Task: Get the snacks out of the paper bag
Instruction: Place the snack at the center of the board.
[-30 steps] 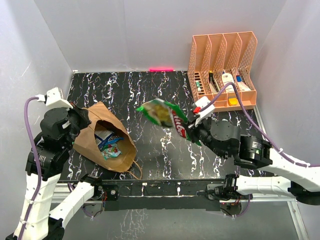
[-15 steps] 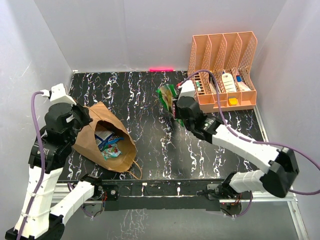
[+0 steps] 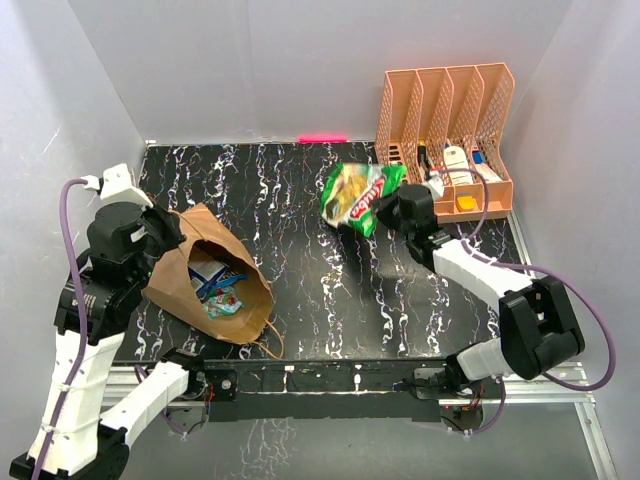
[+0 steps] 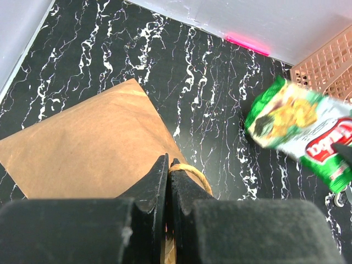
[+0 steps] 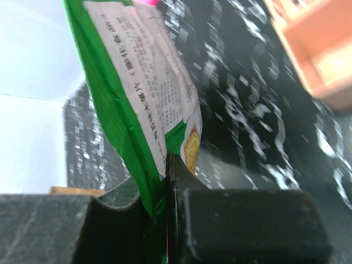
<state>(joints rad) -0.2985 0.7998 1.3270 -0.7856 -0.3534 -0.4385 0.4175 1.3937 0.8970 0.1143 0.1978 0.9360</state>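
The large green packet is clear of the bag (image 3: 195, 250), so the robot's right gripper needs to go down next and move back onto the bare table short of the orange rack.
The brown paper bag (image 3: 195, 250) lies on its side at the left of the black table, mouth facing front right. A dark blue packet (image 3: 212, 275) and a teal-green packet (image 3: 224, 303) show inside it. My left gripper (image 4: 168, 168) is shut on the bag's rim by its twisted handle (image 4: 192, 175); the bag fills that view's lower left (image 4: 82, 148). My right gripper (image 5: 168, 170) is shut on the large green packet (image 5: 137, 82), held above the table near the orange rack (image 3: 358, 195). It also shows in the left wrist view (image 4: 300, 132). The small red packet is not visible.
An orange slotted file rack (image 3: 445, 135) with small bottles and tubes stands at the back right, close to the right arm. A pink strip (image 3: 322, 138) lies at the table's back edge. White walls enclose the table on three sides.
My right arm swung the green packet from the table's middle toward the back right, beside the rack, and the packet now faces up. The left gripper and the bag stayed put.
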